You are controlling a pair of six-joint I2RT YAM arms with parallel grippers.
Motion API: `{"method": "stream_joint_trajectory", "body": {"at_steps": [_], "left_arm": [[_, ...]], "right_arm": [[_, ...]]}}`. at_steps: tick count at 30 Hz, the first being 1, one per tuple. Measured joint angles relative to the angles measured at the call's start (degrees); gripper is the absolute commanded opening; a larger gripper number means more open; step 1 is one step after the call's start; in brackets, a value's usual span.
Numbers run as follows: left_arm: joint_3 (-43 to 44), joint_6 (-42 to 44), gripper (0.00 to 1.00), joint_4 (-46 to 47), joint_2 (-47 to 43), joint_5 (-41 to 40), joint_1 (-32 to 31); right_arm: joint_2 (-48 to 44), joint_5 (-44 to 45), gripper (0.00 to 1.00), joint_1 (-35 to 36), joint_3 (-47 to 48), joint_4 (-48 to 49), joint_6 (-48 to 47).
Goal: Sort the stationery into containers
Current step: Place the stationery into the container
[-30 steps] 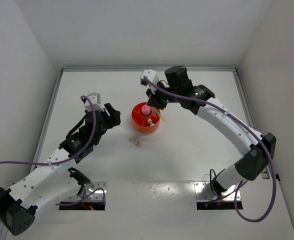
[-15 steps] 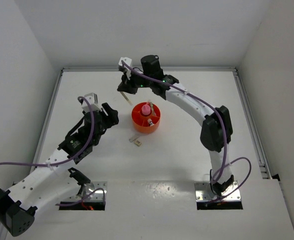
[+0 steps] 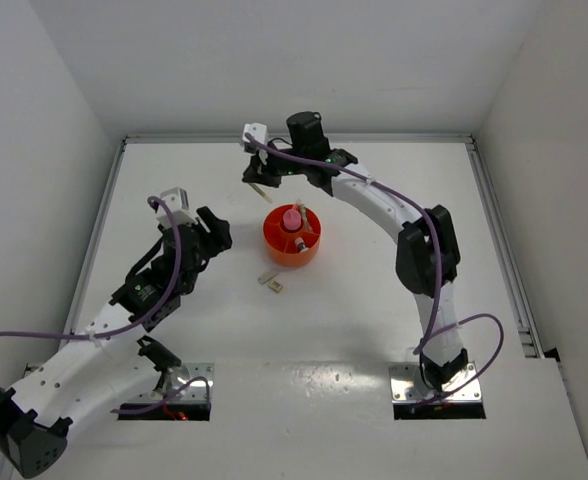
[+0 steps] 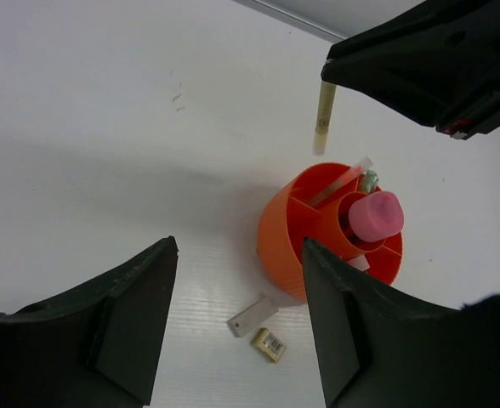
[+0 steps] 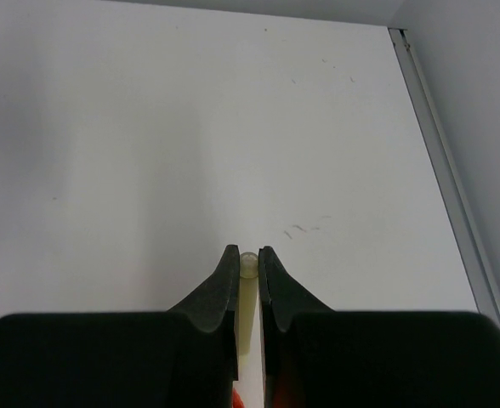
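The stick in my right gripper still hangs outside the organiser's rim. I should next move it back over the organiser's far section (image 3: 283, 212), go down and let go, since that section is below and back.
The orange organiser (image 3: 293, 240) stands mid-table, with the pink cylinder (image 3: 292, 218) upright in its central well. In the left wrist view the organiser (image 4: 288, 238) also holds the thin pen (image 4: 339, 184) and the mint green stick (image 4: 368, 180). My right gripper (image 3: 257, 178) is shut on the pale yellow stick (image 3: 262, 190) and holds it hanging above the table, just beyond the organiser's far-left rim. The stick shows between the fingertips in the right wrist view (image 5: 248, 265). My left gripper (image 3: 214, 232) is open and empty, left of the organiser. Two small beige blocks (image 3: 270, 282) lie beside the organiser.
In the left wrist view a grey-beige block (image 4: 252, 315) and a yellowish block with a barcode (image 4: 269, 343) lie side by side on the table, between my open fingers. A metal rail (image 3: 499, 230) runs along the table's right edge.
My right arm swung from the organiser's right side over to its far-left side, carrying the yellow stick, then settled. My left gripper drew back slightly to the left.
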Motion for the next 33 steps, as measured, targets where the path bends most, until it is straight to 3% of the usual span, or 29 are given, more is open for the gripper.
{"method": "stream_joint_trajectory", "body": {"at_steps": [20, 22, 25, 28, 30, 33], "left_arm": [[-0.7, 0.0, 0.66, 0.0, 0.7, 0.1, 0.0], [-0.7, 0.0, 0.66, 0.0, 0.6, 0.2, 0.0], [-0.8, 0.0, 0.66, 0.0, 0.3, 0.2, 0.0], [-0.9, 0.0, 0.66, 0.0, 0.2, 0.3, 0.0], [-0.9, -0.2, 0.66, 0.1, 0.4, 0.7, 0.0], [-1.3, -0.7, 0.62, 0.7, 1.3, 1.6, 0.0]], "right_arm": [[0.7, -6.8, 0.0, -3.2, -6.8, -2.6, -5.0], [0.7, -7.0, 0.05, -3.2, -6.8, -3.3, -5.0], [1.1, -7.4, 0.29, -3.2, -6.5, -4.8, -5.4], [2.3, -7.4, 0.41, -3.2, -6.3, -6.6, -6.4], [3.0, -7.4, 0.47, -3.2, -6.3, -8.0, -7.0], [3.3, -7.1, 0.47, -3.3, -6.3, -9.4, -7.7]]}}
